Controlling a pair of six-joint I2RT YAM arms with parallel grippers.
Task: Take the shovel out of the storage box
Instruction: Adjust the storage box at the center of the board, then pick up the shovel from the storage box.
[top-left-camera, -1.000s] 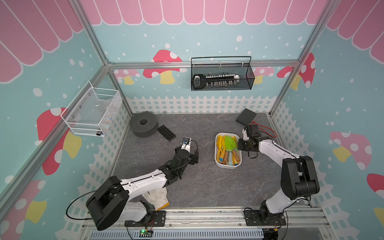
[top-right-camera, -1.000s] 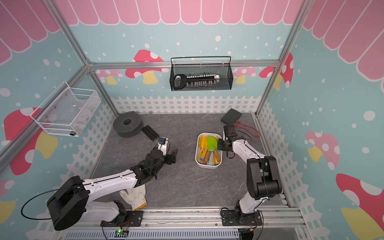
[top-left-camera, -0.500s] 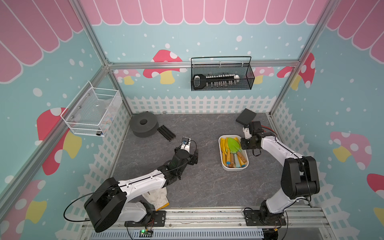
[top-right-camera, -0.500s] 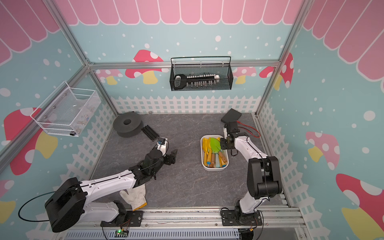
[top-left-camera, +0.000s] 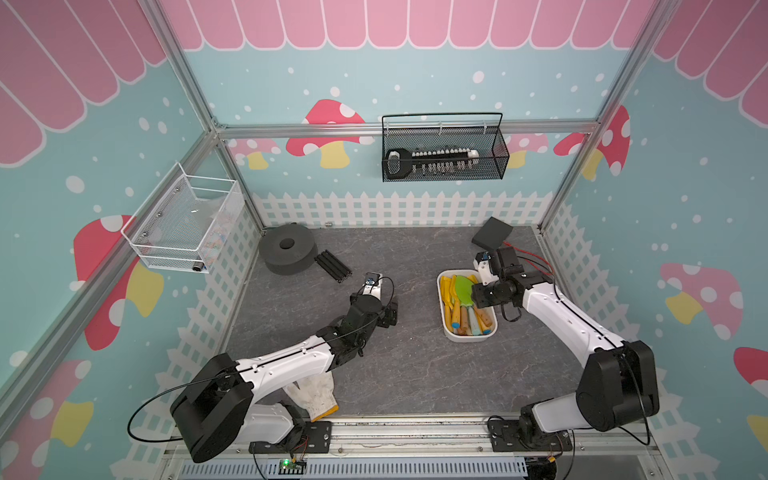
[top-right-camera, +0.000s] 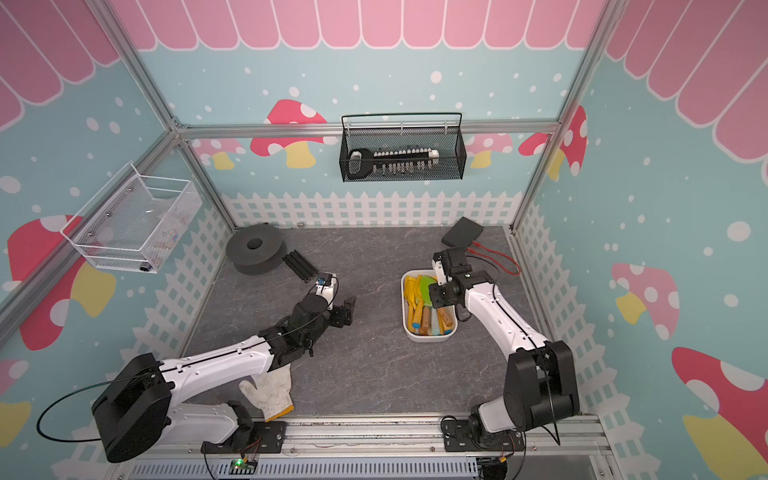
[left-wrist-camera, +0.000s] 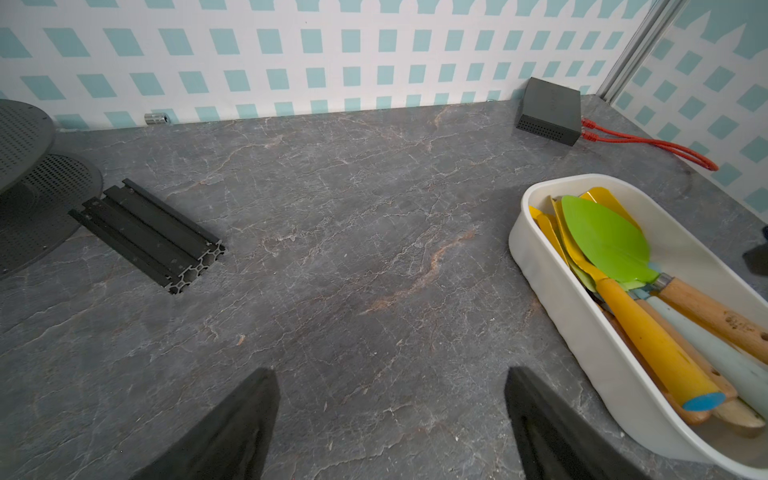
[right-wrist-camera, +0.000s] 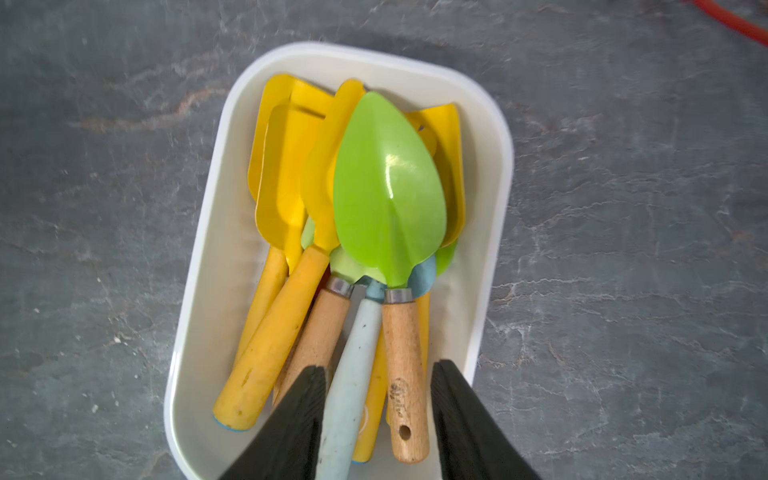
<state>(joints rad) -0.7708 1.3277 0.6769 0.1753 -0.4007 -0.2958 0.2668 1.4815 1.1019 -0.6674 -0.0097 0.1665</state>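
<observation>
The green-bladed shovel lies on top in the storage box, and the robot's right gripper should go down to it and close on its wooden handle just behind the metal collar (top-left-camera: 480, 309) (right-wrist-camera: 400, 316).
The storage box (top-left-camera: 465, 337) (top-right-camera: 428, 337) (right-wrist-camera: 220, 270) is a shallow white tub on the right of the grey table, holding several toy shovels. A green-bladed shovel (top-left-camera: 463, 289) (top-right-camera: 424, 289) (left-wrist-camera: 602, 237) (right-wrist-camera: 388, 187) with a wooden handle lies on top of yellow ones. My right gripper (top-left-camera: 478, 293) (top-right-camera: 436, 295) (right-wrist-camera: 378, 365) hangs open over the handle end of the box. A pale blue handle and the wooden handle lie between its fingers, ungripped. My left gripper (top-left-camera: 390, 316) (top-right-camera: 347, 309) (left-wrist-camera: 388, 370) stands open over bare table, left of the box (left-wrist-camera: 536, 266).
A black mesh basket (top-left-camera: 444, 160) hangs on the back wall and a white mesh basket (top-left-camera: 183, 224) on the left wall. A grey spool (top-left-camera: 286, 249) and black rail (top-left-camera: 332, 266) lie back left. A black device (top-left-camera: 492, 232) with red cable sits back right, a white glove (top-left-camera: 311, 395) in front.
The storage box slid slightly right and straightened. My right gripper went from shut beside the box to open over the shovel handles. The left arm stayed put.
</observation>
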